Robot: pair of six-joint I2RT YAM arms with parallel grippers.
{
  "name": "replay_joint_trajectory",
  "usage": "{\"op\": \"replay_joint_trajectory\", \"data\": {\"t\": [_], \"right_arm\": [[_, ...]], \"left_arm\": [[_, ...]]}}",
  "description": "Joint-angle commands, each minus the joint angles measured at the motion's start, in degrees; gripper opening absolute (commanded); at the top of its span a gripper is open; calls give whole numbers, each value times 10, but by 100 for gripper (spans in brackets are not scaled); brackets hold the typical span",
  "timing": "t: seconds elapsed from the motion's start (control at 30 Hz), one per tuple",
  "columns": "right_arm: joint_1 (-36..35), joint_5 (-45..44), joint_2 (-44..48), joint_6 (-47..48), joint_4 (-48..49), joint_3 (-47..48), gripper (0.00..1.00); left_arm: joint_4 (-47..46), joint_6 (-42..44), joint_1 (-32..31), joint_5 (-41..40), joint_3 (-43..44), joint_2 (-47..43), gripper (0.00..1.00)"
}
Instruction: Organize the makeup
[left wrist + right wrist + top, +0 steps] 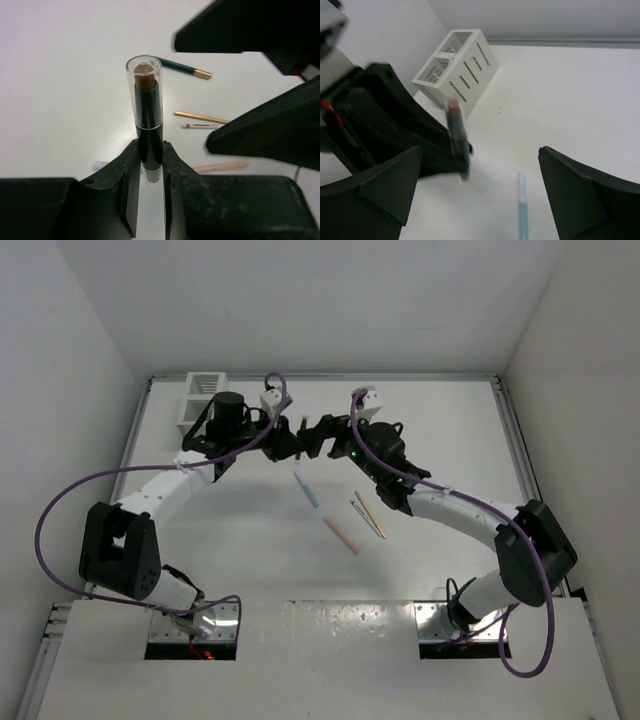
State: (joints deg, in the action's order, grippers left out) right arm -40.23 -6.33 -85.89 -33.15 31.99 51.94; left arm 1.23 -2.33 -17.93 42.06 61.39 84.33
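Observation:
The left gripper carries the stick over the white box's far section [207, 383] next, since the section lies outward and to the gripper's left in the top view.
My left gripper [150, 150] is shut on a black makeup stick [148, 120] with a clear cap over a brown tip, held upright above the table. In the top view this stick [300, 427] is between the two grippers near the back. My right gripper [480, 150] is open and wide, its fingers apart from the stick [457, 135] on either side. On the table lie a light blue stick [307, 489], a pink stick [342, 535], a tan stick [371, 513] and a dark thin stick [358, 510]. A dark green stick with a gold band [182, 67] shows in the left wrist view.
A white slatted box [200, 395] with compartments stands at the back left, close behind the left gripper, and the same box [457, 65] shows in the right wrist view. White walls enclose the table on three sides.

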Motion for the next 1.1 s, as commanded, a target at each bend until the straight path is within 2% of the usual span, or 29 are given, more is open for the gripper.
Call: {"op": "replay_joint_trajectory", "data": {"t": [0.0,0.07,0.17,0.23,0.37,0.47,0.57,0.73,0.97,1.07], "right_arm": [[11,-28,44,24,-39,-5,100],[20,-47,71,32,-63,-36,100],[44,-98,128,59,-85,-87,100],[48,-110,171,110,-121,-116,100],[50,-152,240,178,-164,-160,100],[52,-170,279,214,-198,-200,100],[56,-180,312,237,-209,-230,100],[59,-201,339,264,-225,-257,100],[66,-200,335,274,-282,-257,100],[96,-155,290,266,-371,-201,100]], "left_arm": [[-13,51,40,-58,44,-7,0],[-13,72,62,-87,56,5,0],[-62,108,113,-148,80,30,0],[-118,115,149,-183,99,54,0],[-188,96,199,-210,182,170,0],[-195,79,225,-215,288,233,0],[-200,84,236,-228,323,292,0],[-221,109,236,-277,328,328,0],[-236,127,247,-289,292,354,0],[-236,127,254,-289,284,354,15]]}}
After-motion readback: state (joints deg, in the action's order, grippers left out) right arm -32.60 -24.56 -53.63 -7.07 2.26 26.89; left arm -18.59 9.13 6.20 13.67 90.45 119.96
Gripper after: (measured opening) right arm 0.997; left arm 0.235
